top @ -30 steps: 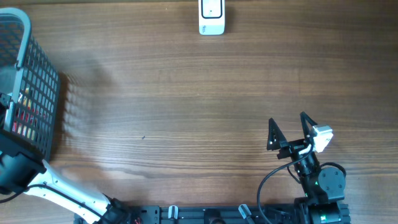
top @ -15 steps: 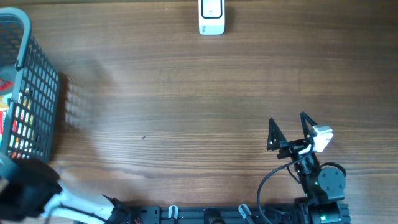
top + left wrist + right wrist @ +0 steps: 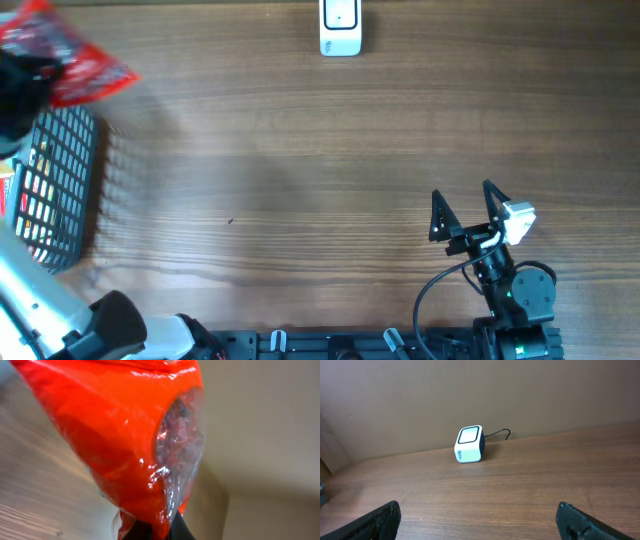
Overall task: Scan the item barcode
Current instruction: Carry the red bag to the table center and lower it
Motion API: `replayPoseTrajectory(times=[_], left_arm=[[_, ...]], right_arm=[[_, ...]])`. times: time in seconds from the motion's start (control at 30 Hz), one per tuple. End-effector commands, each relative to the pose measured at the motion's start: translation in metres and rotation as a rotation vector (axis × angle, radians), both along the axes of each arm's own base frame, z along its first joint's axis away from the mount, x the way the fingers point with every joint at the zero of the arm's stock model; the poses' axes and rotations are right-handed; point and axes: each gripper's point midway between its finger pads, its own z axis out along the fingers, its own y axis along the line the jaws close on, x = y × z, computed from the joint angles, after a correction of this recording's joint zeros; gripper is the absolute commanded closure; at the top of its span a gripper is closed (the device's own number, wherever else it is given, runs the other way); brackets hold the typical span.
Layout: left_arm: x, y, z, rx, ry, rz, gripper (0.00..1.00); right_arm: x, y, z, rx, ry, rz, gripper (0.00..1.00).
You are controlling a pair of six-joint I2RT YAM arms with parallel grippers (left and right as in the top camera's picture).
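Note:
Next, my left gripper comes down toward the right in the overhead view to release the packet (image 3: 72, 58), as bare wooden tabletop lies below it on that side.
The item is a shiny red plastic packet (image 3: 72, 58) with a clear window, lifted above the dark basket (image 3: 62, 185) at the table's far left. It fills the left wrist view as the red packet (image 3: 115, 435), its lower end pinched between the jaws of my left gripper (image 3: 156, 530), which is shut on it. No barcode shows on the packet. The white scanner (image 3: 340, 28) stands at the table's far edge, seen also as the scanner (image 3: 469, 444) from the right wrist. My right gripper (image 3: 463, 192) rests open and empty near the front right.
The mesh basket holds several colourful packages (image 3: 30, 205). A cable (image 3: 499, 434) runs from the scanner toward the back wall. Bare wooden tabletop (image 3: 300, 180) lies between basket, scanner and right arm.
My left arm has risen out of the basket and swung toward the far left corner, carrying the red packet up with it. The right arm has stayed still.

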Motion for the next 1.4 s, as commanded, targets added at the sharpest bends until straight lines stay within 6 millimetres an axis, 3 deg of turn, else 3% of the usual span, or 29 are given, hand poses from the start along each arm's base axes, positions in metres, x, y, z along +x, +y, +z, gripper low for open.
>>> replayPoseTrajectory(times=[0.0, 0.1, 0.17, 0.27, 0.33, 0.47, 0.53, 0.73, 0.77, 0.8, 0.83, 0.9, 0.97, 1.07, 1.27, 1.3, 1.37], left_arm=[[0.011, -0.041, -0.047, 0.182, 0.142, -0.131, 0.96], [0.016, -0.057, -0.098, 0.401, 0.304, -0.141, 0.96], [0.013, -0.054, -0.133, 0.547, 0.436, -0.027, 0.96], [0.007, -0.056, -0.17, 0.698, 0.546, 0.065, 0.96], [0.0, -0.071, -0.208, 0.8, 0.632, 0.088, 0.96], [-0.003, -0.1, -0.252, 0.84, 0.701, 0.014, 0.96], [-0.008, -0.124, -0.284, 0.879, 0.74, -0.049, 0.96], [-0.017, -0.156, -0.341, 0.958, 0.786, -0.166, 0.96], [-0.019, -0.158, -0.345, 0.969, 0.796, -0.182, 0.87], [-0.02, -0.16, -0.346, 0.974, 0.798, -0.192, 0.55], [-0.021, -0.162, -0.346, 0.979, 0.797, -0.199, 0.36], [-0.021, -0.166, -0.342, 0.977, 0.782, -0.206, 0.39], [-0.021, -0.176, -0.337, 0.937, 0.774, -0.226, 0.51], [-0.015, -0.192, -0.319, 0.845, 0.738, -0.24, 0.53], [0.007, -0.242, -0.247, 0.626, 0.491, -0.398, 0.6], [0.007, -0.243, -0.231, 0.617, 0.439, -0.412, 0.6], [0.004, -0.233, -0.217, 0.632, 0.42, -0.386, 0.53]], right_arm=[[0.0, -0.003, 0.002, -0.015, -0.015, -0.016, 0.0], [0.0, -0.003, 0.002, -0.015, -0.015, -0.016, 0.0], [0.0, -0.003, 0.002, -0.015, -0.015, -0.016, 0.0], [0.0, -0.003, 0.002, -0.015, -0.015, -0.015, 0.0], [0.0, -0.003, 0.002, -0.015, -0.015, -0.016, 0.0], [0.0, -0.003, 0.002, -0.015, -0.015, -0.016, 0.0], [0.0, -0.003, 0.002, -0.015, -0.015, -0.015, 0.0], [0.0, -0.003, 0.002, -0.015, -0.015, -0.015, 0.0], [0.0, -0.003, 0.002, -0.015, -0.015, -0.016, 0.0], [0.0, -0.003, 0.002, -0.015, -0.015, -0.016, 0.0], [0.0, -0.003, 0.002, -0.015, -0.015, -0.016, 0.0], [0.0, -0.003, 0.002, -0.015, -0.015, -0.016, 0.0], [0.0, -0.003, 0.002, -0.015, -0.015, -0.016, 0.0], [0.0, -0.003, 0.002, -0.015, -0.015, -0.016, 0.0], [0.0, -0.003, 0.002, -0.015, -0.015, -0.015, 0.0], [0.0, -0.003, 0.002, -0.015, -0.015, -0.016, 0.0], [0.0, -0.003, 0.002, -0.015, -0.015, -0.016, 0.0]])
